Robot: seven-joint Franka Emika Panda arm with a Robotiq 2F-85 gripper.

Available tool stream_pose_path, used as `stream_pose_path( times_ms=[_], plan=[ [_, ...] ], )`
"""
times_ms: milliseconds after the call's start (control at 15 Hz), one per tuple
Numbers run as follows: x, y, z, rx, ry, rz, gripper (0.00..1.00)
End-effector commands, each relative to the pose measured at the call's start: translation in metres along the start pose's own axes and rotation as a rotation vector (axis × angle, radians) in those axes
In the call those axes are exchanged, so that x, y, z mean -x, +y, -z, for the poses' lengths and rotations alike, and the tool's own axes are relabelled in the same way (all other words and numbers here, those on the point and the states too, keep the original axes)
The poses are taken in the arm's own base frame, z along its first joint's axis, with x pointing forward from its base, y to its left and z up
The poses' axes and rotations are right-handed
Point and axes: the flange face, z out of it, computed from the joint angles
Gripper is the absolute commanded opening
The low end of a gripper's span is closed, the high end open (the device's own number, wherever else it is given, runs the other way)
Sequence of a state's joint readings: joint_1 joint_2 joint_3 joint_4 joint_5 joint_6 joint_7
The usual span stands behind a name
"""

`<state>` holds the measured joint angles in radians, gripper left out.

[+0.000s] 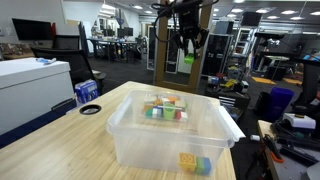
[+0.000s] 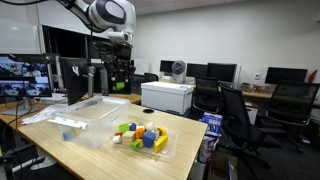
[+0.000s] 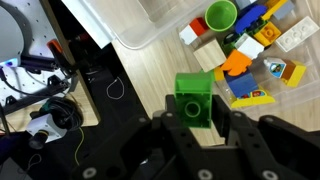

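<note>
My gripper is still high up and short of the bin with the toy blocks [image 3: 209, 54], so next it should move outward and down and release the green toy block there.
My gripper [image 3: 194, 114] is shut on a green toy block [image 3: 194, 98], one finger on each side of it. In both exterior views the gripper [image 1: 188, 48] [image 2: 120, 80] hangs high above the wooden table with the green block [image 1: 187, 60] [image 2: 120, 87] at its tips. In the wrist view the block hangs over bare table beside the corner of a clear plastic bin [image 3: 140, 30]. A pile of coloured blocks [image 3: 250, 50] [image 2: 140, 135] with a green cup [image 3: 221, 14] lies to the right of it.
The clear bin [image 1: 130, 135] [image 2: 88, 104] stands on the table [image 1: 60, 150] and holds a yellow and blue block [image 1: 195, 163]. A cable hole [image 1: 90, 109] lies near the table's far edge. A white storage box [image 2: 168, 96] and office chairs [image 2: 232, 115] stand around.
</note>
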<state>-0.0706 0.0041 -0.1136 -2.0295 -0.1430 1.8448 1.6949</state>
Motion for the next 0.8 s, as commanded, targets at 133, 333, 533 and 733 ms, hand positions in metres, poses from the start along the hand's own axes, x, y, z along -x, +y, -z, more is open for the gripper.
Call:
stream_pose_path(
  times_ms=[133,333,533,733],
  plan=[
    [-0.030,-0.047,-0.032,0.012,0.009,-0.071,0.13],
    [-0.027,-0.072,-0.065,0.055,0.015,-0.075,0.13],
    [-0.016,-0.097,-0.101,0.114,0.025,-0.062,0.13],
    [-0.003,-0.117,-0.127,0.157,0.025,-0.046,0.13]
  ],
)
